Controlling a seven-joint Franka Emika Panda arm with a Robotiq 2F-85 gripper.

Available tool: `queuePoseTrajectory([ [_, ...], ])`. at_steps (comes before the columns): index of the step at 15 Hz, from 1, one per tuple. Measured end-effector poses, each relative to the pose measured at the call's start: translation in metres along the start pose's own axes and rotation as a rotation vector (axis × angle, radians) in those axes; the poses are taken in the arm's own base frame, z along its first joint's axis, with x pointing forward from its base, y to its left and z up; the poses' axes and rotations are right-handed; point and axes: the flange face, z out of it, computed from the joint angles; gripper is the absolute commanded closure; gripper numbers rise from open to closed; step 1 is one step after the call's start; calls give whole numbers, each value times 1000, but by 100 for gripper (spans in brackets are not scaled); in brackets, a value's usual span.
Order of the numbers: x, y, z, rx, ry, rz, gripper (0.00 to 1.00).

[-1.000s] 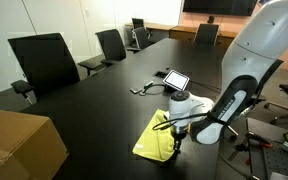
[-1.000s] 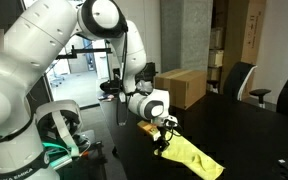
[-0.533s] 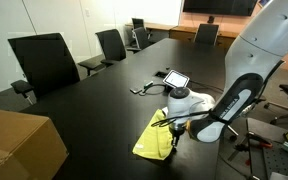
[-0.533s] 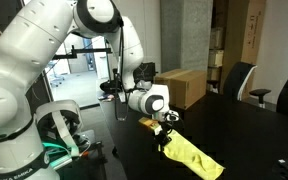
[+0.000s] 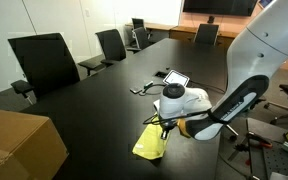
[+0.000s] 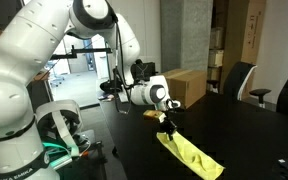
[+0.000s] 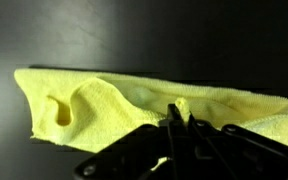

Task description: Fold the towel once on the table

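Observation:
The gripper should next move outward and down to release the pinched edge, as that edge is still lifted and short of the towel's outward edge (image 5: 141, 141), which lies flat on the table.
The yellow-green towel (image 5: 150, 143) lies near the front edge of the long black table (image 5: 94, 100). It also shows in an exterior view (image 6: 191, 153) and in the wrist view (image 7: 114, 100). My gripper (image 5: 165, 124) is shut on one edge of the towel and holds that edge lifted above the table, so the cloth hangs and bunches below the jaws. In the wrist view the fingers (image 7: 179, 120) pinch a small fold of towel. In an exterior view the gripper (image 6: 168, 121) sits at the towel's far end.
A white-framed tablet (image 5: 174, 79) and a small cable lie further up the table. A brown cardboard box (image 5: 19, 145) stands at the near corner; it also shows in an exterior view (image 6: 184, 85). Black office chairs (image 5: 44, 62) ring the table.
My gripper has moved along the table with the towel's edge in it, lifting it. The towel is now narrower and more bunched than a second ago.

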Motion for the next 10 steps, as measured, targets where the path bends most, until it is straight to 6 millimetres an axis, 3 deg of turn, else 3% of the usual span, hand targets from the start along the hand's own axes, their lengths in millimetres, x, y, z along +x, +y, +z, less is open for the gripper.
queuePoseTrajectory([
  [5,42,-17,-29,-64,75,-28,99],
  [10,59,-27,3,-124,53,-38,99],
])
